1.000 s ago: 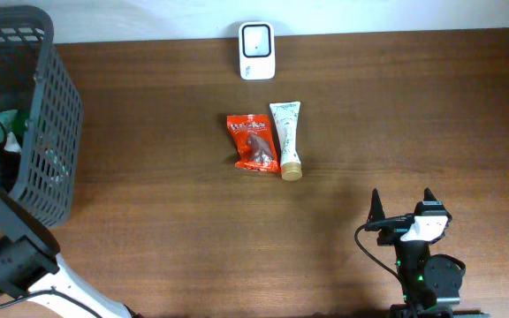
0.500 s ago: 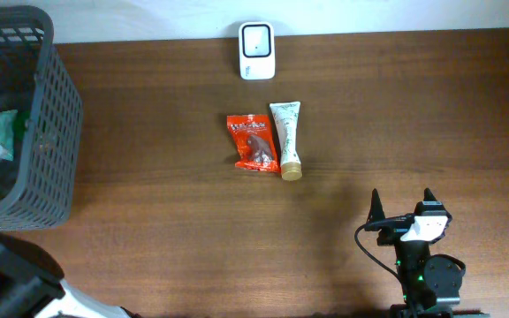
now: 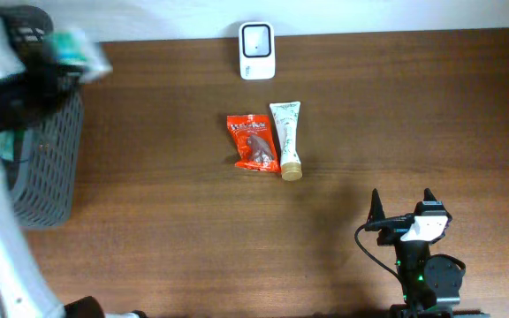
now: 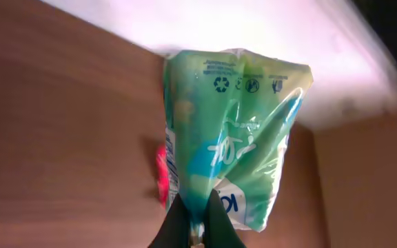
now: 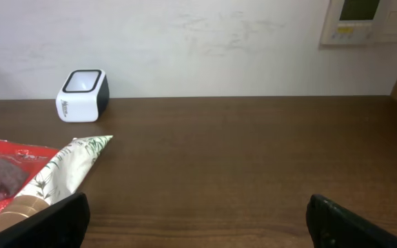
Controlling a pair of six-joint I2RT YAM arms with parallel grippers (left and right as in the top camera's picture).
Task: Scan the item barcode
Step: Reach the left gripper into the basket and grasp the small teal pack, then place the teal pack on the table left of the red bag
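The bare tabletop beside the red snack packet is clear, so my left gripper will go there next and down to release the green packet (image 3: 76, 49).
My left gripper (image 4: 197, 207) is shut on the lower edge of a green plastic packet (image 4: 233, 138), which hangs in the air with its recycling marks facing the left wrist camera. A barcode shows on it, at its left edge in the left wrist view. From overhead the packet (image 3: 76, 49) is a blur above the basket's far rim, at the table's back left. The white scanner (image 3: 256, 50) stands at the back centre, and the right wrist view shows the scanner (image 5: 83, 95) too. My right gripper (image 3: 400, 205) rests open at the front right, nothing between its fingers (image 5: 60, 220).
A dark mesh basket (image 3: 47, 168) stands at the left edge. A red snack packet (image 3: 253, 142) and a white tube (image 3: 286, 140) with a tan cap lie side by side in front of the scanner.
The left arm has come up out of the basket with the green packet and swung toward the back of the table. The right arm has not moved.
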